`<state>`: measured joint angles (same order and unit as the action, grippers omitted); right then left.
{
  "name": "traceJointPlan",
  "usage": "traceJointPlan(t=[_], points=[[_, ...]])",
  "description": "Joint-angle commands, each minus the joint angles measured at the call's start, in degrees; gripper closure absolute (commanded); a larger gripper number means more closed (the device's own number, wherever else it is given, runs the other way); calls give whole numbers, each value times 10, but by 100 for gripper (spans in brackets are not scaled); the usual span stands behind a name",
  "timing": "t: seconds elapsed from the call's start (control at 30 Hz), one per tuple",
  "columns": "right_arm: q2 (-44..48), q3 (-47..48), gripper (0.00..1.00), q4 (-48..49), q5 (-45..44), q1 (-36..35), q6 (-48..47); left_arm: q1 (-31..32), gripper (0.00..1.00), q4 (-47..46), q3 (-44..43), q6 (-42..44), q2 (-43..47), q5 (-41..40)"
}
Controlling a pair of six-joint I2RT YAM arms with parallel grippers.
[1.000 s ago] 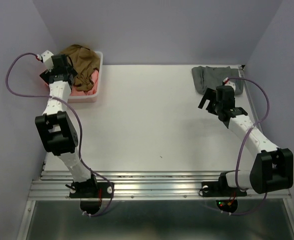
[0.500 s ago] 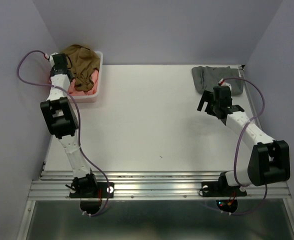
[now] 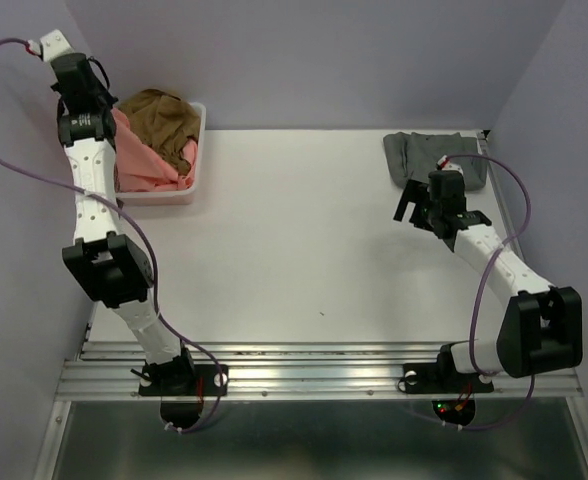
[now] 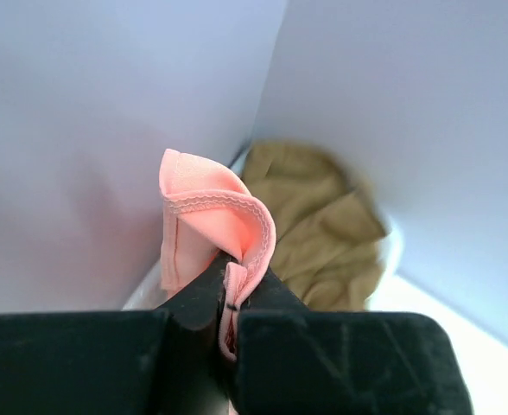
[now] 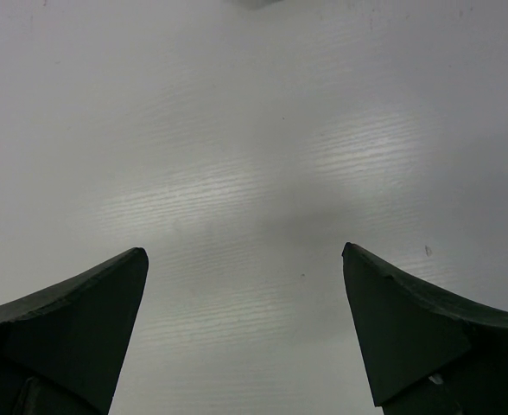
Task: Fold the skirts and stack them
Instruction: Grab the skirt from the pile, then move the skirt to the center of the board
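I will first lift my left gripper higher to get the hem past the basket [image 3: 196,150], then swing the skirt to the right and let it drop on the tabletop.
My left gripper [image 4: 232,277] is shut on the hem of the salmon-pink skirt [image 4: 211,212], raised high over the back left corner [image 3: 102,112]. The pink skirt [image 3: 139,160] hangs from it down into the white basket [image 3: 196,150]. The olive-brown skirt [image 3: 164,118] lies bunched in that basket, also seen behind the pink cloth [image 4: 323,233]. The grey skirt [image 3: 429,155] lies folded at the back right of the table. My right gripper [image 3: 422,212] hovers just in front of it, open, with only bare white table between its fingers [image 5: 245,285].
Purple walls close in on the left, back and right. The basket sits tight in the back left corner. A metal rail [image 3: 314,365] runs along the table's near edge by the arm bases.
My left gripper shut on the pink skirt inside the basket and rose up and back, pulling the cloth out. The right arm has barely shifted.
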<state>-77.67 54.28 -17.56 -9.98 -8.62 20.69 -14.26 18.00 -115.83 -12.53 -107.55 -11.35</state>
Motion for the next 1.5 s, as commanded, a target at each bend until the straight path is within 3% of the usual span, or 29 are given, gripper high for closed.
traceJointPlan(t=[0.0, 0.17, 0.3, 0.33, 0.43, 0.53, 0.7, 0.8, 1.1, 1.2, 1.27, 1.43, 1.47], points=[[30, -3, 0, 16, 20, -1, -14, -2, 100, -40, -94, 1, 71, 36], [60, -18, 0, 29, 15, -1, -17, -1, 100, -118, -116, -48, 131, 162], [87, -38, 0, 39, 0, -1, -10, -2, 100, -215, -135, -125, 169, 290], [93, -43, 0, 43, -6, -1, -9, 0, 100, -237, -134, -143, 175, 354], [117, -54, 0, 53, -12, -1, -5, 32, 100, -332, -114, -219, 200, 442], [139, -61, 0, 59, -12, -1, -4, 81, 100, -370, -129, -235, 211, 477], [166, -66, 0, 63, -1, -1, 3, 238, 100, -372, -146, -176, 237, 455], [179, -69, 0, 61, -1, -1, 8, 288, 100, -396, -128, -170, 245, 448], [208, -81, 0, 59, -29, -1, 17, 342, 100, -414, -116, -216, 198, 436], [210, -80, 0, 41, -45, -1, 22, 342, 100, -412, -13, -215, 199, 426], [213, -77, 0, 23, -78, -1, 25, 341, 100, -410, 113, -204, 216, 365], [212, -57, 0, -20, -105, -1, 23, 341, 100, -294, 271, -168, 183, 168], [212, -55, 0, -29, -101, -1, 21, 341, 88, -272, 298, -162, 172, 143]])
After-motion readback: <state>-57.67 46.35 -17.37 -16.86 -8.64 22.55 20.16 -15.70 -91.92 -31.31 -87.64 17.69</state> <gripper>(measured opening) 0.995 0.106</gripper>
